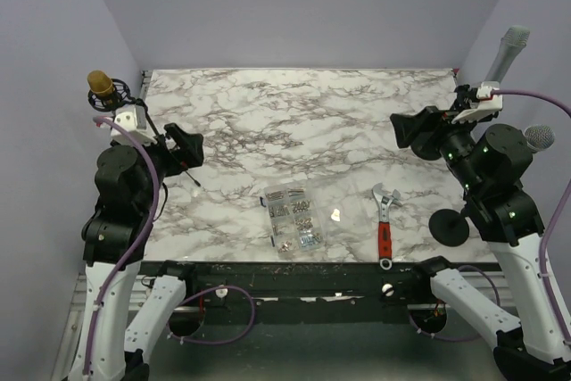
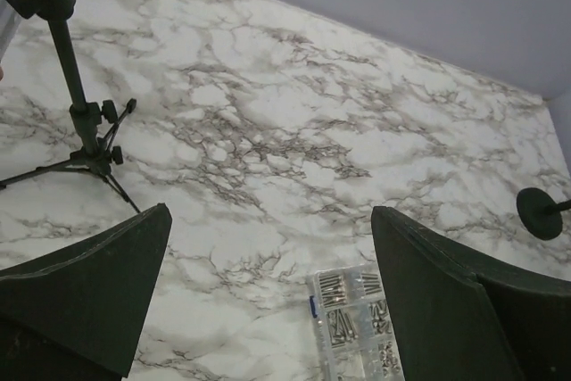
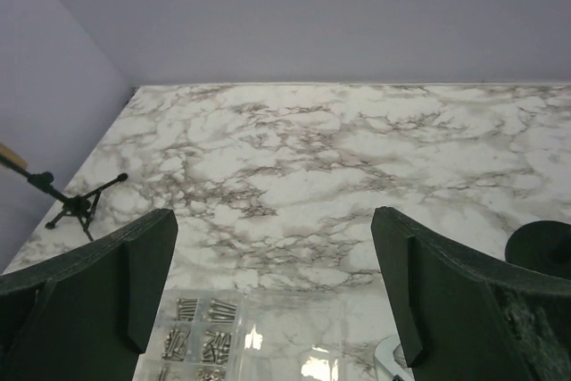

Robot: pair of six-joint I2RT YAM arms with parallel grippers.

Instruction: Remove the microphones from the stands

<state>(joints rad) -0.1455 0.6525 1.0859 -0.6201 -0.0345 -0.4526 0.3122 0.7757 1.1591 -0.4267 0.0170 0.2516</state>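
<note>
The swivel joint below the shock mount is outside my open fingers, so my left gripper should turn toward the tripod and move outward onto that joint.
A gold microphone (image 1: 101, 86) sits in a shock mount on a black tripod stand (image 1: 175, 156) at the table's left edge. The tripod shows in the left wrist view (image 2: 80, 104) and, small, in the right wrist view (image 3: 78, 203). A silver-headed microphone (image 1: 538, 137) rises at the right above a round black stand base (image 1: 448, 227); its rod is hidden behind the right arm. A grey microphone (image 1: 507, 51) stands at the back right. My left gripper (image 1: 187, 147) (image 2: 270, 216) is open and empty beside the tripod. My right gripper (image 1: 410, 131) (image 3: 272, 216) is open and empty over the table's right side.
A clear box of screws (image 1: 293, 217) lies at the front middle, also seen in the left wrist view (image 2: 357, 323) and the right wrist view (image 3: 201, 336). A red-handled wrench (image 1: 384, 225) lies to its right. Walls enclose the marble table (image 1: 303, 122) on three sides.
</note>
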